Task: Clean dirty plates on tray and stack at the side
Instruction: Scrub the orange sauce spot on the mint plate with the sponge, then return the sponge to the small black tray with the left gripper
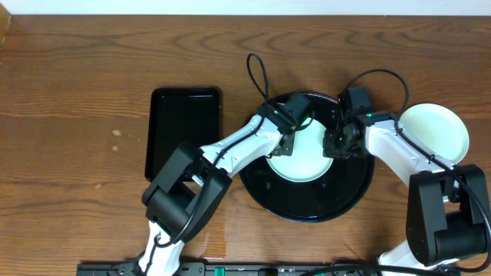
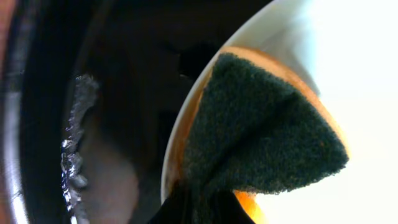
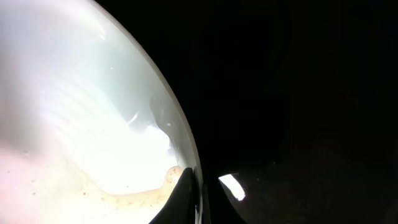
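I need to raise my left gripper next, swing it left in the overhead view, and lower the sponge into the smaller rectangular tray (image 1: 182, 126), then let go of it, as that tray is empty.
A pale mint plate (image 1: 303, 162) lies in the round black tray (image 1: 307, 216). My left gripper (image 1: 295, 126) is shut on a sponge with a dark green scouring face and an orange body (image 2: 261, 130), and presses it on the plate's far left rim (image 2: 360, 93). My right gripper (image 1: 335, 142) is shut on the plate's right rim (image 3: 199, 199), one finger over the plate (image 3: 81, 112) and one under. A thin speckled film of liquid (image 3: 93, 199) lies on the plate near that finger. Another pale plate (image 1: 433, 130) sits on the wooden tabletop at the right.
A smaller rectangular black tray (image 1: 184, 130) lies left of the round tray. Cables loop over the table behind the round tray (image 1: 261, 73). The round tray's dark floor fills the rest of the wrist views (image 3: 298, 93).
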You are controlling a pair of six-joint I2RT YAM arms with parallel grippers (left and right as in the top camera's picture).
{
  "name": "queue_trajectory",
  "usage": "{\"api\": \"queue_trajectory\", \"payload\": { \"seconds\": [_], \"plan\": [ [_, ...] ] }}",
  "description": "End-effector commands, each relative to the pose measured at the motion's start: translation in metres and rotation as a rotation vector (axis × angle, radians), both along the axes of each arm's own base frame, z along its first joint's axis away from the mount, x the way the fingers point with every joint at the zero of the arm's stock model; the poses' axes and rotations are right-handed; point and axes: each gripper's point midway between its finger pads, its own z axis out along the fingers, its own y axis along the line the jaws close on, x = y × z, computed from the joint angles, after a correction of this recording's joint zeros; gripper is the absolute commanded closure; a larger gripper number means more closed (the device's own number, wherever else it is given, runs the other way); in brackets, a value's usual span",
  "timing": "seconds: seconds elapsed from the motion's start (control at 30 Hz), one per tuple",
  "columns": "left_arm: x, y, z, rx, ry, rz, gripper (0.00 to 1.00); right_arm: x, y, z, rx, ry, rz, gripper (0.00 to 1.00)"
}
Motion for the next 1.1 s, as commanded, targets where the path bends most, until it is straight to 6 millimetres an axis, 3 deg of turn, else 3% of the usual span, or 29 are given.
{"api": "queue_trajectory", "payload": {
  "seconds": [0.0, 0.2, 0.4, 0.63, 0.77, 0.83, 0.9, 1.07],
  "plan": [
    [0.031, 0.053, 0.012, 0.237, -0.119, 0.115, 0.93, -0.022, -0.019, -0.02, -0.083, 0.089, -0.02, 0.99],
    [0.052, 0.042, 0.061, 0.188, -0.205, 0.141, 0.92, -0.024, -0.02, -0.021, -0.089, 0.097, -0.02, 0.99],
    [0.051, 0.046, 0.091, 0.159, -0.233, 0.154, 0.92, -0.024, -0.025, -0.02, -0.115, 0.094, -0.023, 0.99],
    [0.033, 0.108, 0.138, 0.097, -0.152, 0.336, 0.92, -0.014, -0.027, -0.006, -0.137, 0.064, 0.033, 0.99],
    [0.026, 0.166, 0.16, 0.086, -0.112, 0.458, 0.92, -0.007, -0.025, 0.009, -0.137, 0.032, 0.061, 0.99],
    [0.022, 0.196, 0.159, 0.078, -0.061, 0.503, 0.92, -0.005, -0.025, 0.015, -0.136, 0.013, 0.068, 0.99],
    [0.017, 0.211, 0.149, 0.048, 0.002, 0.519, 0.92, -0.004, -0.025, 0.02, -0.133, -0.001, 0.066, 0.99],
    [0.006, 0.234, 0.098, -0.025, 0.118, 0.504, 0.92, -0.002, -0.024, 0.026, -0.131, -0.025, 0.08, 0.99]
  ]
}}
